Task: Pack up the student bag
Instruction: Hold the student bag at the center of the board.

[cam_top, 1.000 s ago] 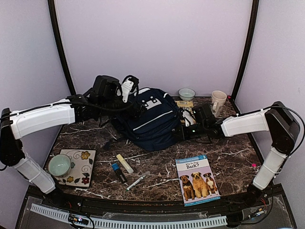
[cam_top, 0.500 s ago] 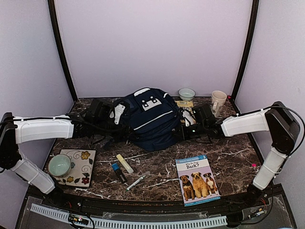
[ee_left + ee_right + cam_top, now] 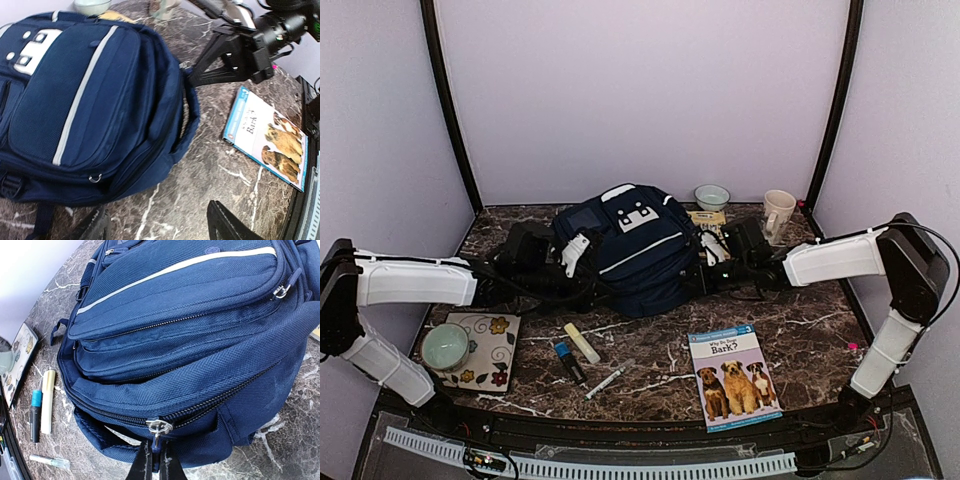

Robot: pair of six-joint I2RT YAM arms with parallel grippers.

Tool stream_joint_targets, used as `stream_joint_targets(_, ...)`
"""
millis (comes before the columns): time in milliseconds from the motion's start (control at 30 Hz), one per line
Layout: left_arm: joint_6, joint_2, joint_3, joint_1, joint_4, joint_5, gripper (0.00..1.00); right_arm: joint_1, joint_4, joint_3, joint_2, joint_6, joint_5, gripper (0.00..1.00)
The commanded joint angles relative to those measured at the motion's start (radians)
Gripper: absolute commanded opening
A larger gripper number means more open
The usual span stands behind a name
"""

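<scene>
I need to pull the zipper's blue tab left in the top view along the bag's front edge (image 3: 624, 306) (image 3: 89, 404) with my right gripper next, then let go. The zipper is still shut toward the highlighter.
The student bag (image 3: 632, 250) is navy with white stripes and lies flat at the back middle of the table. It fills the left wrist view (image 3: 90, 100) and the right wrist view (image 3: 190, 315). My right gripper (image 3: 704, 270) is at the bag's right side. In its wrist view the gripper (image 3: 156, 462) is shut on the blue tab of the main zipper pull (image 3: 159, 427). My left gripper (image 3: 588, 280) is low at the bag's left front edge. It is open and empty (image 3: 160, 230), over bare marble just beside the bag.
A dog book (image 3: 733, 375) lies front right and also shows in the left wrist view (image 3: 270, 135). A yellow highlighter (image 3: 582, 342), a blue marker (image 3: 568, 360) and a white pen (image 3: 608, 380) lie front centre. A floral pad (image 3: 495, 350) bears a bowl (image 3: 445, 345). A small bowl (image 3: 711, 196) and a mug (image 3: 778, 212) stand behind.
My left arm has come down from above the bag's back left to table height at its left front. The bag has not moved. The right arm has not moved.
</scene>
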Motion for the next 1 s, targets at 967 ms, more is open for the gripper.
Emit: stream_joint_targets(967,0.137,0.321,0.138,-0.070,0.269,0.037,0.61,0.034,-0.026,0.001,-0.080,-0.055,-0.007,0.00)
